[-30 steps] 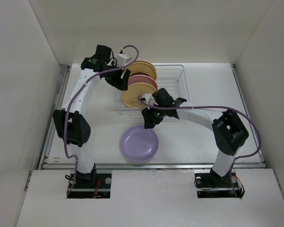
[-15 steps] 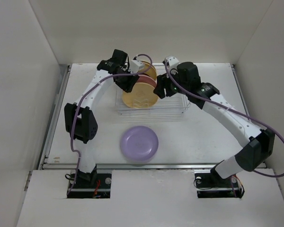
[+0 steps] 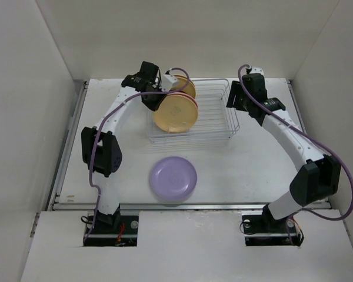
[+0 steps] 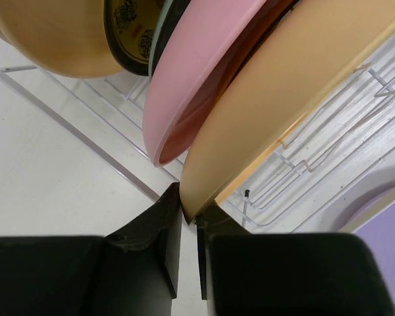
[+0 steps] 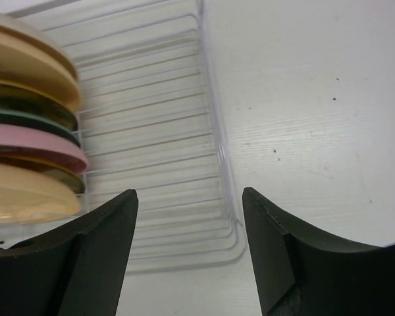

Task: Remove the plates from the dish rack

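My left gripper lifts, moves back and down, and releases its plate next onto the lavender plate (image 3: 173, 178). That one lies flat, below and back from my left gripper.
The dish rack (image 3: 215, 120) stands at the back middle of the table, with several plates upright at its left end. My left gripper (image 3: 157, 101) is shut on the left rim of the front yellow-orange plate (image 3: 175, 113); in the left wrist view its jaws (image 4: 189, 212) pinch that plate (image 4: 283, 105). Behind it stand a pink plate (image 4: 197, 85), a dark patterned plate (image 4: 133, 29) and another yellow-orange plate (image 4: 59, 33). A lavender plate (image 3: 173, 178) lies flat on the table in front of the rack. My right gripper (image 3: 233, 98) hangs open over the rack's right end (image 5: 218, 155), holding nothing.
White walls close in the table on the left, back and right. The rack's right half (image 5: 151, 105) holds only bare wire. The left arm's elbow (image 3: 101, 151) stands left of the lavender plate. The right arm arcs along the table's right side (image 3: 309, 170).
My left gripper has closed on the front yellow-orange plate's rim. The right arm has swung from in front of the rack to its right end, jaws opening wider.
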Robot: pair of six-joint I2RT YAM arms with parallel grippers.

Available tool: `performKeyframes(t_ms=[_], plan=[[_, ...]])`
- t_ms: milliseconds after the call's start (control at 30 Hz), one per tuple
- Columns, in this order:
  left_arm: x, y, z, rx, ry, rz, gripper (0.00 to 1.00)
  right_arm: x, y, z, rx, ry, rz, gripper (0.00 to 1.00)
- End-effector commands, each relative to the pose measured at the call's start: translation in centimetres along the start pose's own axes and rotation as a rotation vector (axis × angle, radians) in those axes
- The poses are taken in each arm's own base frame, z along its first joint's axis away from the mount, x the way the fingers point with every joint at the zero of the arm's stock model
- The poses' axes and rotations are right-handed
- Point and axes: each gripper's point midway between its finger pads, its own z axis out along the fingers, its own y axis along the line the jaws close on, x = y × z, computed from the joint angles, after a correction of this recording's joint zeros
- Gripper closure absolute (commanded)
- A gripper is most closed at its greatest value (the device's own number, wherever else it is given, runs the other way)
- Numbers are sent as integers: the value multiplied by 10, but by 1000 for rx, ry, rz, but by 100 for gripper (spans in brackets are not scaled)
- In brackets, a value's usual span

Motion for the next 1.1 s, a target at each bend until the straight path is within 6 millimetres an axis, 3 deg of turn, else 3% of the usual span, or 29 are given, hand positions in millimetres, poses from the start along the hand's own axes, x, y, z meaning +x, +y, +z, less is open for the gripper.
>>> performKeyframes(t_ms=[0,33,133,233,267,367,467,500,567,600,633,700,733,800,867,1067], plan=[[-39,-10,-62,10,-166,-27,100,3,-22,24,105,5,49,29],[-42,-8,-69,15,-191,-29,100,1,-22,31,90,7,59,29],[-59,-6,-87,21,-257,-43,100,24,-21,55,86,74,31,29],[-70,-15,-105,58,-310,-66,100,27,-21,70,84,72,38,29],[-69,-13,-106,67,-315,-85,100,38,-24,76,93,98,31,29],[-75,-20,-127,122,-362,-138,100,42,-29,85,105,106,35,31],[-68,-43,-141,258,-337,-153,100,48,-26,88,88,125,35,31],[-52,-55,-152,316,-283,-148,100,46,-25,89,85,116,37,31],[-27,-73,-144,427,-163,-135,100,48,-26,90,85,118,36,31],[-15,-93,-142,478,-86,-87,100,48,-26,90,84,118,27,31],[15,-107,-146,530,49,-36,100,52,-27,93,88,128,25,31],[49,-113,-132,500,240,-7,100,52,-27,93,87,128,16,31],[75,-127,-124,526,352,17,100,56,-28,95,90,137,14,32],[104,-143,-118,562,464,117,100,56,-28,95,90,137,14,32],[113,-153,-116,581,510,155,100,60,-27,98,85,148,13,32],[143,-152,-97,563,651,205,100,60,-27,98,84,149,4,32]])
